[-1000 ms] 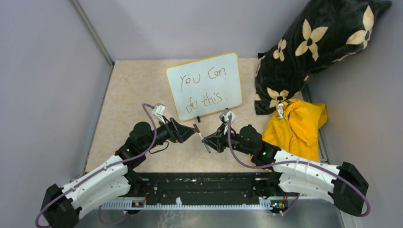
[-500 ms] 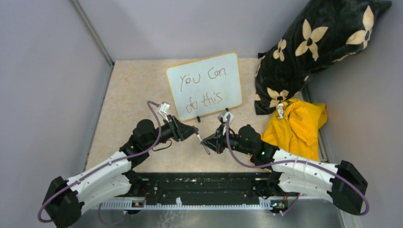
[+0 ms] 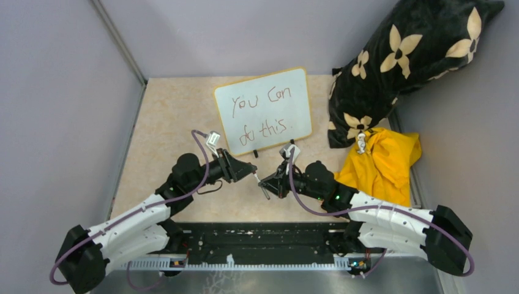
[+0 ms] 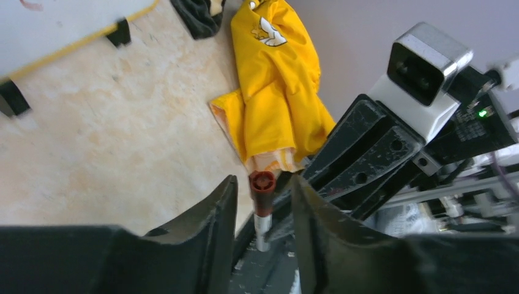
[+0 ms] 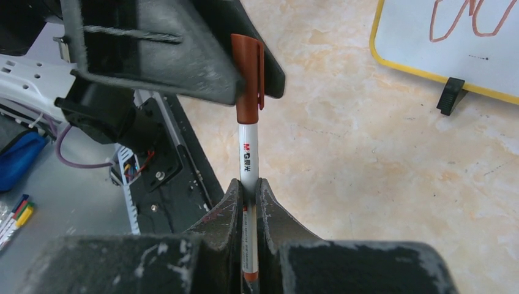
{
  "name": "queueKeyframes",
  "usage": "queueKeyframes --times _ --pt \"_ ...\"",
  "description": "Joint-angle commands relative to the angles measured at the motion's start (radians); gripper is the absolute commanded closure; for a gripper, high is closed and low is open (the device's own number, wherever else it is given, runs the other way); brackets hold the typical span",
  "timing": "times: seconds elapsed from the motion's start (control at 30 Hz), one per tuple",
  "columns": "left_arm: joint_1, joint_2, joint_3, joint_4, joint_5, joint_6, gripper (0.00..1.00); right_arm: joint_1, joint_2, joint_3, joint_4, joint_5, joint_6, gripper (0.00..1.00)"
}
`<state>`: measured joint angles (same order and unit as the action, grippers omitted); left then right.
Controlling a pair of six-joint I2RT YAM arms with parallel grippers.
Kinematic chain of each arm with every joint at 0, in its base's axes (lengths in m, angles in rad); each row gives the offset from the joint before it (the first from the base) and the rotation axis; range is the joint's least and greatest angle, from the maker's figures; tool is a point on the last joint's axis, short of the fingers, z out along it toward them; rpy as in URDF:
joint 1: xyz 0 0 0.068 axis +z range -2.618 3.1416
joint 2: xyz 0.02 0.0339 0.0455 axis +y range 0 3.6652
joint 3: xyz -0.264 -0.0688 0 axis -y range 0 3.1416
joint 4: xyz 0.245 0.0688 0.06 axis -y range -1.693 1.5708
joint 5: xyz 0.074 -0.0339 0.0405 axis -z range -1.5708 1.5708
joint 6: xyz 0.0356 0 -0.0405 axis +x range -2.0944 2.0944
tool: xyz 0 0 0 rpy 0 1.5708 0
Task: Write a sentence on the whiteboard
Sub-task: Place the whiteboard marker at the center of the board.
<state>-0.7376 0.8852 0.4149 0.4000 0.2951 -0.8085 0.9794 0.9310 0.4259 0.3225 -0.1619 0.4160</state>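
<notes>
The sentence (image 3: 262,98) stands on the board, so my right gripper should tilt downward first, to lower the capped marker onto the table in front of the board.
The whiteboard (image 3: 263,110) stands at the back middle of the table, yellow-framed, with the sentence (image 3: 262,98) "You can do this" on it in two reddish-brown lines. My right gripper (image 3: 268,184) is shut on a white marker (image 5: 248,159) and holds it above the table in front of the board. The marker's brown cap (image 5: 248,79) is on its end. My left gripper (image 3: 250,173) is open, and its jaws stand on either side of the cap (image 4: 263,187) with small gaps. The board's corner also shows in the right wrist view (image 5: 453,43).
A yellow cloth (image 3: 382,162) lies at the right, just behind my right arm. A black pillow (image 3: 404,67) with cream flowers leans in the back right corner. Grey walls close in the table on the left, back and right.
My left gripper moved right toward the right gripper, bringing its open jaws around the brown cap on the marker's end. The cap still sits on the marker and the left jaws stand open around it.
</notes>
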Motion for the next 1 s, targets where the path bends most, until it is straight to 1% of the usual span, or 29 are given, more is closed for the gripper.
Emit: queueKeyframes --times 0.0,0.03,0.07,0.1,0.2,0.27,0.33,0.37,0.4,0.43,0.53,0.6,0.7,0.8,0.97 --pt "-0.001 -0.039 0.021 -0.029 -0.035 0.020 0.38 0.010 -0.006 0.064 0.010 0.011 -0.014 1.00" --pt "-0.001 -0.060 0.025 -0.047 -0.061 0.027 0.29 0.010 -0.006 0.071 -0.013 0.020 -0.021 1.00" --pt "0.000 -0.081 0.028 -0.072 -0.093 0.032 0.22 0.010 -0.005 0.075 -0.036 0.029 -0.029 1.00" --pt "-0.001 -0.103 0.031 -0.090 -0.127 0.040 0.17 0.010 -0.004 0.079 -0.058 0.040 -0.036 1.00" --pt "0.000 -0.171 0.057 -0.185 -0.221 0.092 0.06 0.010 0.009 0.088 -0.108 0.078 -0.056 1.00" --pt "0.000 -0.209 0.105 -0.294 -0.305 0.157 0.01 0.010 0.041 0.107 -0.164 0.132 -0.061 1.00" --pt "0.000 -0.240 0.162 -0.408 -0.411 0.228 0.01 0.008 0.113 0.159 -0.265 0.204 -0.072 1.00" --pt "0.000 -0.252 0.188 -0.465 -0.459 0.264 0.01 0.006 0.159 0.190 -0.311 0.226 -0.078 1.00" --pt "0.000 -0.258 0.211 -0.507 -0.503 0.300 0.01 0.005 0.209 0.222 -0.394 0.244 -0.082 1.00" --pt "0.000 -0.266 0.230 -0.541 -0.540 0.338 0.01 0.003 0.252 0.245 -0.431 0.254 -0.083 1.00" --pt "0.000 -0.286 0.253 -0.595 -0.639 0.403 0.01 -0.001 0.341 0.275 -0.453 0.261 -0.069 1.00" --pt "0.000 -0.307 0.231 -0.599 -0.675 0.447 0.01 -0.009 0.386 0.281 -0.454 0.253 -0.050 1.00" --pt "0.000 -0.342 0.189 -0.588 -0.700 0.467 0.01 -0.017 0.454 0.303 -0.479 0.249 -0.034 1.00" --pt "0.000 -0.365 0.153 -0.566 -0.696 0.468 0.01 -0.022 0.502 0.309 -0.488 0.246 -0.026 1.00" --pt "0.000 -0.370 0.153 -0.564 -0.687 0.465 0.01 -0.041 0.552 0.306 -0.492 0.250 -0.017 1.00"
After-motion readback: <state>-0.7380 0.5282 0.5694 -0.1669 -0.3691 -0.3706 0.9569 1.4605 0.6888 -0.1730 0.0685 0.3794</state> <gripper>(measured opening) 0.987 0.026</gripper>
